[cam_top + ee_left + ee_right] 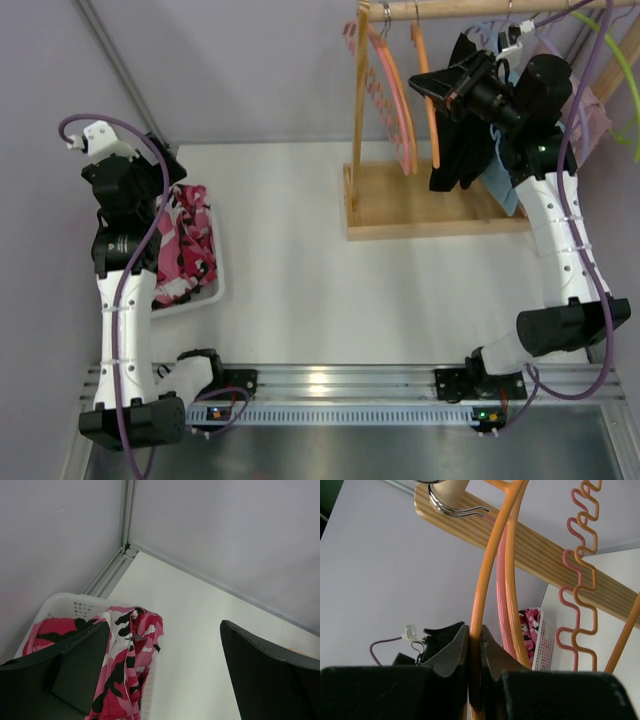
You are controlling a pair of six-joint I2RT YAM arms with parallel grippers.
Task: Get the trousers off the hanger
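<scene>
The right gripper slides the orange hanger [485, 580], which hangs empty, along the rod toward the pink wavy hanger next, then opens.
The pink, white and black camouflage trousers [185, 245] lie in a white basket [216, 285] at the left; they also show in the left wrist view [125, 665]. My left gripper [160, 190] hovers open and empty over the basket [65, 600], its fingers [75, 665] wide apart. The black trousers [455, 150] hang on the rack just below my right gripper [432, 85]. In the right wrist view that gripper [475, 630] is shut on the thin bar of an orange hanger [485, 580]. The black trousers are hidden in the right wrist view.
A wooden rack with a rod [470, 10] and tray base [420, 215] stands at the back right. It holds a pink wavy hanger [395, 95], the orange hanger [428, 100] and a blue garment [505, 185]. The basket [545, 640] shows far off.
</scene>
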